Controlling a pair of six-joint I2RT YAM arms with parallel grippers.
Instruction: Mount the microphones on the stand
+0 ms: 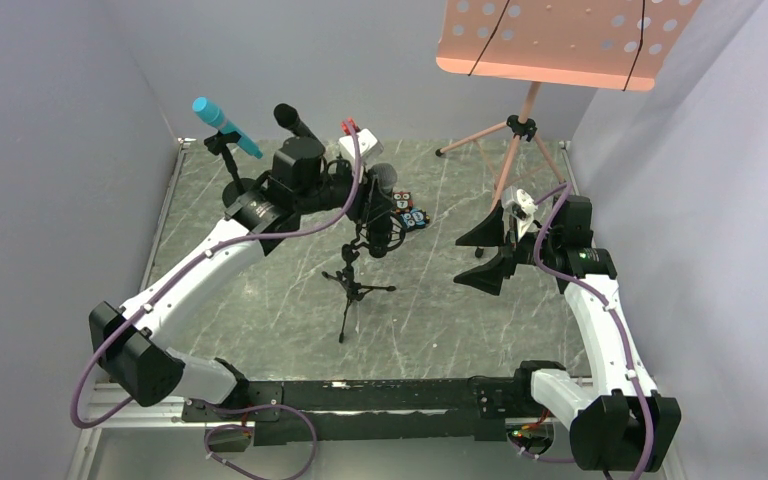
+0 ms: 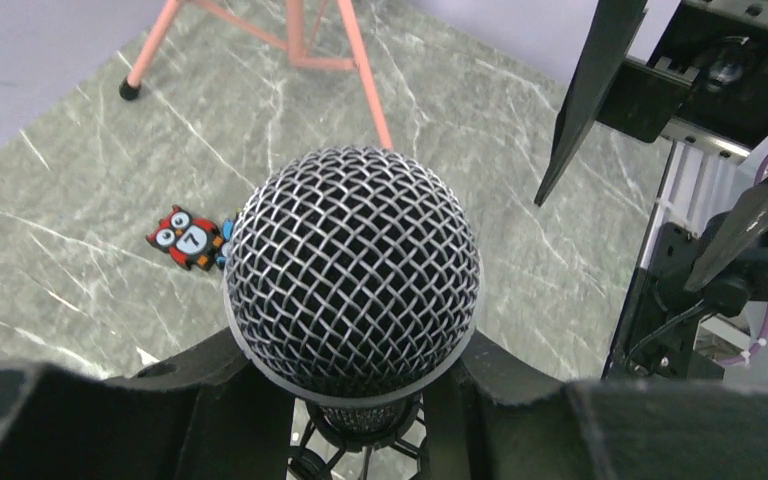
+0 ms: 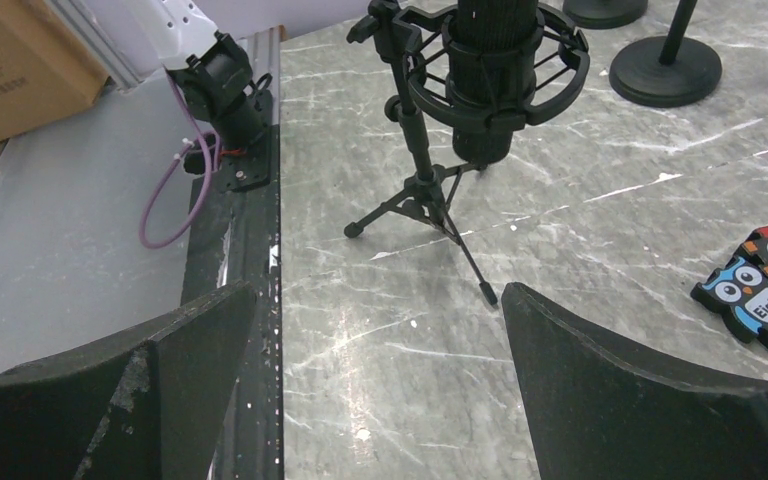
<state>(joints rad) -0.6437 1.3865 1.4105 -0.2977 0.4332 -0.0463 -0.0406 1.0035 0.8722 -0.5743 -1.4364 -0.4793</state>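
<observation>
The microphone's head is still high above the ring. My left gripper needs to lower the microphone straight down next, deeper into the black shock mount [image 1: 384, 236] [image 2: 362, 432] around its body, and let go.
The black microphone with the silver mesh head [image 2: 352, 270] stands upright between my left gripper's [image 2: 355, 390] fingers, which are shut on it just below the head. Its body sits in the black shock mount [image 3: 490, 70] of the small tripod stand [image 3: 425, 190] at mid-table [image 1: 360, 285]. The light blue microphone [image 1: 218, 122] is held tilted in a stand at the back left. The black microphone [image 1: 295, 120] sits beside it, with its lower end hidden behind my left arm. My right gripper [image 1: 495, 250] is open and empty, to the right of the tripod [image 3: 380, 380].
A peach music stand [image 1: 560, 40] stands at the back right, with its legs [image 2: 300, 40] on the tabletop. Owl number tiles [image 1: 408, 212] lie behind the tripod. Two round stand bases [image 3: 665, 70] sit at the back left. A cardboard box [image 3: 20, 60] is beyond the table's near edge.
</observation>
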